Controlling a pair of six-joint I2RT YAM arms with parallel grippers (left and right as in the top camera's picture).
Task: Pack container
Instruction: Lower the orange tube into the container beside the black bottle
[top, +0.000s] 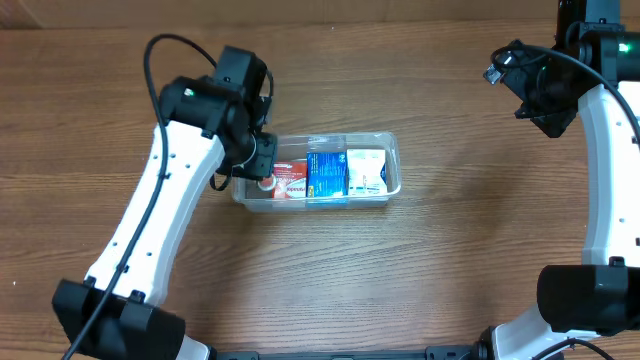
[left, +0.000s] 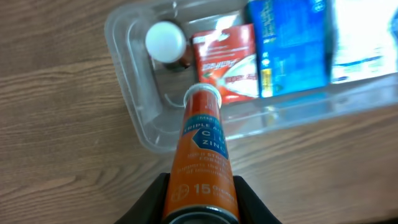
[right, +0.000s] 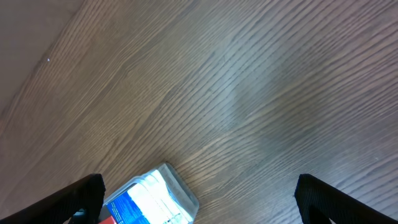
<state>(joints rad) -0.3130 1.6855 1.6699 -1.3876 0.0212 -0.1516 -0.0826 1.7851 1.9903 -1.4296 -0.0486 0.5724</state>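
My left gripper will move down next and release the orange tube (left: 203, 163) in the container's empty near corner (left: 165, 118) beside the red box. That bare part of the bottom is below my gripper.
The clear plastic container (top: 390, 165) sits mid-table and holds a red box (top: 291, 178), a blue box (top: 327, 172) and a white box (top: 365, 171). My left gripper (top: 258, 155) is over its left end, shut on an orange tube (left: 203, 163) whose tip points down into the container (left: 127, 93). A small white-capped bottle (left: 165, 42) stands in that left end beside the red box (left: 226, 60). My right gripper (top: 545, 95) is open and empty, high at the far right; its view shows the container's corner (right: 180, 190).
The wooden table (top: 450, 270) surrounds the container. My right arm's base stands at the front right (top: 585, 300), my left arm's base at the front left (top: 110, 315).
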